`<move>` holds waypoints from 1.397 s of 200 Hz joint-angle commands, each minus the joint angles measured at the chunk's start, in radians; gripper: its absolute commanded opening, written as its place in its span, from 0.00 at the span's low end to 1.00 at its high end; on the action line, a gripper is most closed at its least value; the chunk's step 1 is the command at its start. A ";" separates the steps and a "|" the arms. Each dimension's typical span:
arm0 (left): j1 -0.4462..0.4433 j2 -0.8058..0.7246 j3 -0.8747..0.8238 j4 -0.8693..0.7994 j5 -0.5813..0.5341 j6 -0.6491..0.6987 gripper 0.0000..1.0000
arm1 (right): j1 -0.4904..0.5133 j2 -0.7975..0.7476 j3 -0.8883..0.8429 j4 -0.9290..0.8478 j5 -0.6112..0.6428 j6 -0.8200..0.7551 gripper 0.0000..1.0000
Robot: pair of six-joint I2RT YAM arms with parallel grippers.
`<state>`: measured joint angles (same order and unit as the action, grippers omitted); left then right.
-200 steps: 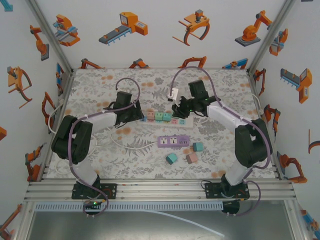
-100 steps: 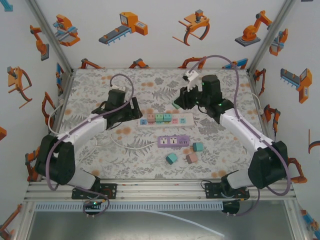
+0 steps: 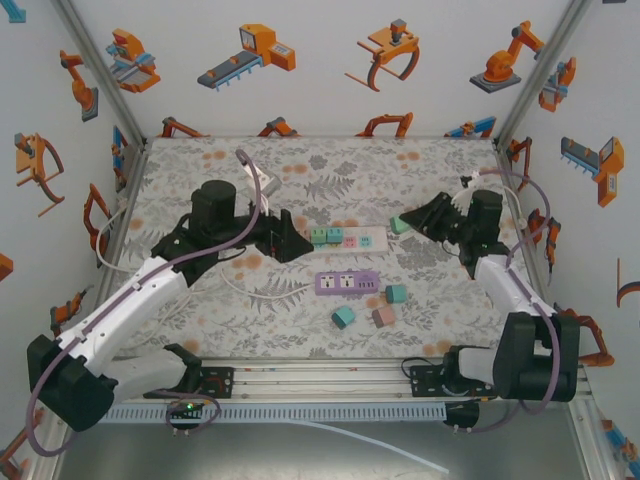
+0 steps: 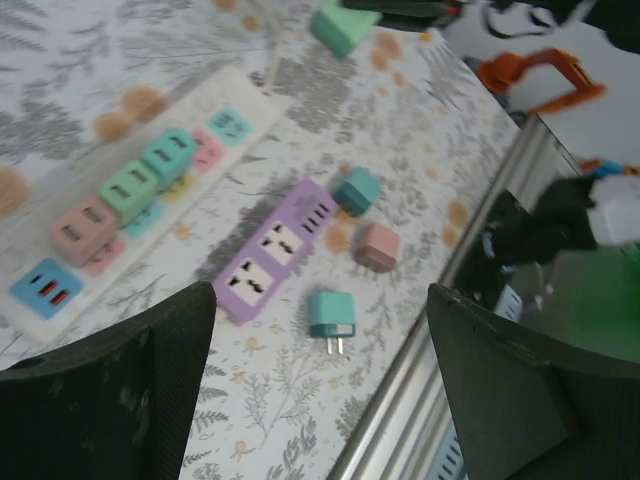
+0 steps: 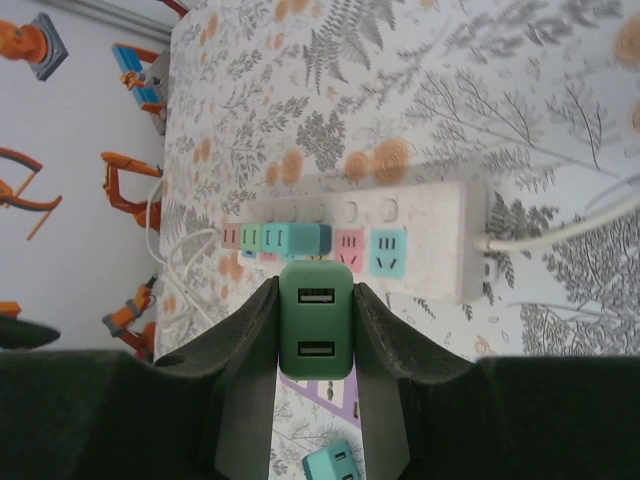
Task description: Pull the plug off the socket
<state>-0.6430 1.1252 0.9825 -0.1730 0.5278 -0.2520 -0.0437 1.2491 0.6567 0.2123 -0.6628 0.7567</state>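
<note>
I need to move my right gripper down and back next, to the bare tabletop by the purple strip's end [image 3: 396, 270], and let go of the green plug there.
My right gripper [image 5: 316, 300] is shut on a dark green USB plug [image 5: 316, 322], held clear of the white power strip [image 5: 425, 240]. From the top view this green plug [image 3: 399, 226] hangs off the strip's [image 3: 368, 240] right end in the right gripper [image 3: 408, 222]. Pink, green and teal plugs [image 5: 288, 240] still sit in the strip's left half. My left gripper [image 3: 297, 243] hovers at the strip's left end. Its jaws [image 4: 322, 300] stand wide open with nothing between them, above the table.
A purple power strip [image 3: 348, 283] lies in front of the white one. Loose plugs lie near it: teal [image 4: 357, 190], pink [image 4: 377, 245] and teal with prongs showing [image 4: 332, 313]. The table's metal front rail [image 4: 400, 400] is close. A white cable [image 5: 560, 232] leaves the strip's right end.
The right gripper rose from the white strip with the green plug and swung right, off the strip's end. The left arm stretched out, its gripper shifting right to the strip's left end.
</note>
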 commanded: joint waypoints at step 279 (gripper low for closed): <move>-0.201 0.065 0.130 -0.146 -0.124 0.264 0.97 | -0.008 -0.037 -0.220 -0.131 0.220 -0.198 0.57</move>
<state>-0.8383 1.1831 1.0683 -0.2852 0.4801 -0.0067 -0.0490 1.3041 0.3878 0.2367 -0.5285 0.6418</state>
